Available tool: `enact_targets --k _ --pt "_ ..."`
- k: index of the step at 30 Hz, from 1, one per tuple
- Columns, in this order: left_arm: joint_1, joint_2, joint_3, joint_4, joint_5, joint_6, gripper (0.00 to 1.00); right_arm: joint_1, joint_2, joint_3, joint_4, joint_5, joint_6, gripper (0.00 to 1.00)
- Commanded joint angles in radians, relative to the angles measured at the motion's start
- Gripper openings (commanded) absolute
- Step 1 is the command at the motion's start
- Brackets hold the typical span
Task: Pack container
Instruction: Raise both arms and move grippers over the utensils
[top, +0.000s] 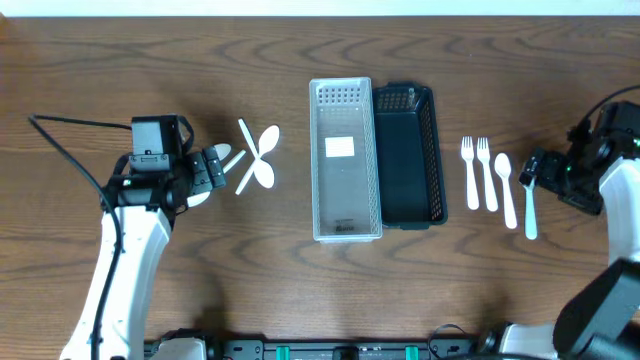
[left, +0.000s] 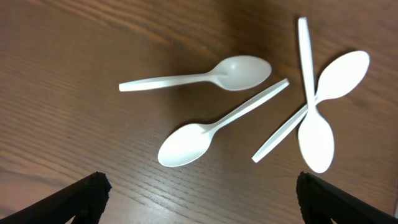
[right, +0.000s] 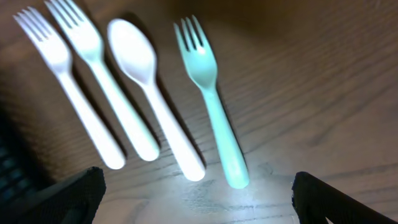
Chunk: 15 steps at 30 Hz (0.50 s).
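Observation:
The robot needs to bring its right gripper down onto the neck of the third fork, behind the fork's teeth, and close there, because bare wood shows on both sides of that fork.
A grey plastic container (top: 345, 215) lies at the table's middle with a black basket (top: 412, 205) against its right side. Several white spoons (top: 257, 160) lie to the left. In the left wrist view two lie apart (left: 205, 78) (left: 211, 127) and two lie crossed (left: 314, 102). My left gripper (top: 218, 168) (left: 202, 199) is open and empty over them. To the right lie two forks (top: 478, 175), a spoon (top: 505, 188) and a third fork (top: 530, 210). My right gripper (top: 532, 172) (right: 199, 193) is open and empty near the tines of the outer fork (right: 211, 99).
Both bins hold no cutlery; a white label (top: 340, 147) shows in the grey one. The left arm's cable (top: 60, 140) runs across the table at the far left. Bare wood lies in front of the bins.

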Motion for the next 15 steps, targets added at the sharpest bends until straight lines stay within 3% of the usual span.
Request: enact_targets --k 1,5,12,15 --pt "0.004 0.028 0.021 -0.002 -0.002 0.016 0.98 -0.014 0.032 0.019 0.002 0.019 0.010 0.99" --pt "0.004 0.047 0.019 -0.004 -0.001 0.016 0.98 -0.014 0.072 0.017 0.021 0.117 0.007 0.95" --pt "0.004 0.048 0.019 -0.004 -0.001 0.016 0.98 -0.014 0.141 0.014 0.124 0.119 -0.062 0.86" --pt "0.004 0.048 0.019 -0.004 -0.001 0.016 0.98 -0.014 0.175 0.014 0.130 0.095 -0.062 0.74"
